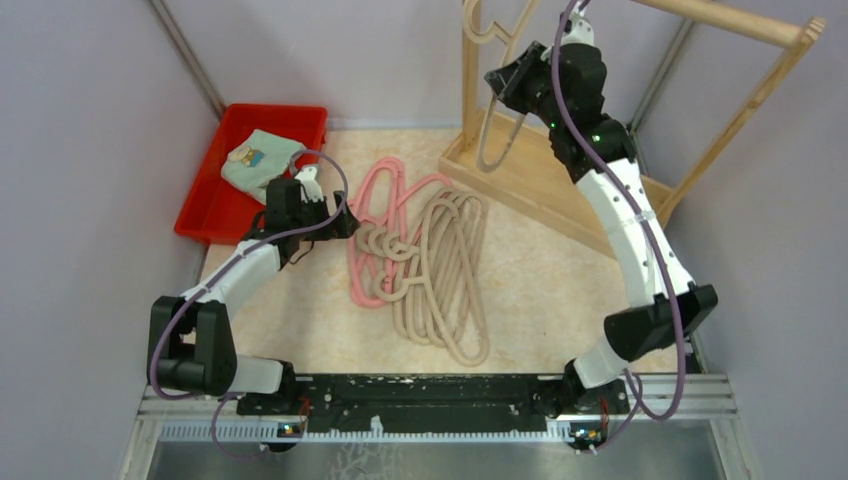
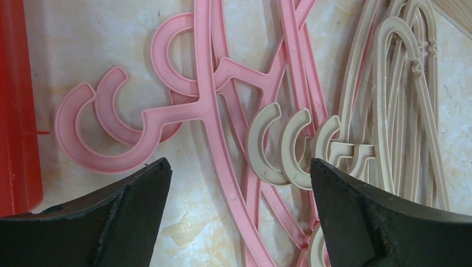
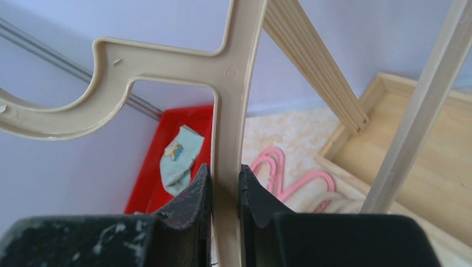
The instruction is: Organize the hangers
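The rack's top bar lies outward of my right gripper, so it will carry the hook, still clear of the bar, outward over it next and release the hanger.
Several pink hangers point(image 1: 372, 225) and beige hangers point(image 1: 452, 268) lie tangled in a pile on the table. In the left wrist view their pink hooks point(image 2: 111, 136) and beige hooks point(image 2: 278, 146) lie side by side. My left gripper point(image 1: 345, 222) is open and empty, low over the pile's left edge, with its jaws point(image 2: 239, 167) standing either side of a pink hanger arm. My right gripper point(image 1: 508, 88) is raised by the wooden rack point(image 1: 500, 170) and shut on a beige hanger point(image 1: 497, 135). Its jaws point(image 3: 225, 173) clamp the hanger's arm, beside the hook's stem point(image 3: 229, 111), hook up.
A red bin point(image 1: 205, 205) holding a pale green cloth point(image 1: 255, 160) stands at the back left, close to my left gripper; it also shows in the right wrist view point(image 3: 158, 178). The rack's top bar point(image 1: 745, 22) and tray base point(image 3: 428, 167) fill the back right. Walls close in on both sides.
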Tool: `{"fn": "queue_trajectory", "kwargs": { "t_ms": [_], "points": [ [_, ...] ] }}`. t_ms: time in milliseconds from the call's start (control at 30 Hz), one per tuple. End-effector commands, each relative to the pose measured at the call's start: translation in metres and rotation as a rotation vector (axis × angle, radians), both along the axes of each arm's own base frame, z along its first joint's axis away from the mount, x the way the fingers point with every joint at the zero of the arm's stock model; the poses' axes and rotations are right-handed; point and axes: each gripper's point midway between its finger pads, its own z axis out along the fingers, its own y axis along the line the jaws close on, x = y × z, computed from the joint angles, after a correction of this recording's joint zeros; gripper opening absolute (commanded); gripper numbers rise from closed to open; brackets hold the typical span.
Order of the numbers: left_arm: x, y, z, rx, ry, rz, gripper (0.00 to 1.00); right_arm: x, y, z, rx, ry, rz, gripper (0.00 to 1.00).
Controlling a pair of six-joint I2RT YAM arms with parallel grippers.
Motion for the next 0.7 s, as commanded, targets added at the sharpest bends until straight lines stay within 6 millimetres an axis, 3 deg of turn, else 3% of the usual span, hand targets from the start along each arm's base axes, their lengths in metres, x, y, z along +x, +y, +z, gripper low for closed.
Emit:
{"fn": "queue_trajectory", "kwargs": {
  "t_ms": [0, 100, 333, 667],
  "points": [
    [0.003, -0.003, 0.019, -0.018, -0.047, -0.004, 1.00, 0.015, 0.013, 0.065, 0.129, -0.177, 0.109, 0.00],
    [0.003, 0.000, 0.017, -0.004, -0.047, -0.002, 1.00, 0.022, -0.001, 0.089, 0.171, -0.243, 0.069, 0.00],
    [0.005, 0.000, 0.016, 0.014, -0.047, -0.012, 1.00, 0.044, -0.041, 0.102, 0.336, -0.308, -0.015, 0.00],
    [0.003, 0.003, 0.006, 0.043, -0.028, -0.024, 1.00, 0.073, -0.071, 0.093, 0.425, -0.294, -0.130, 0.00]
  ]
}}
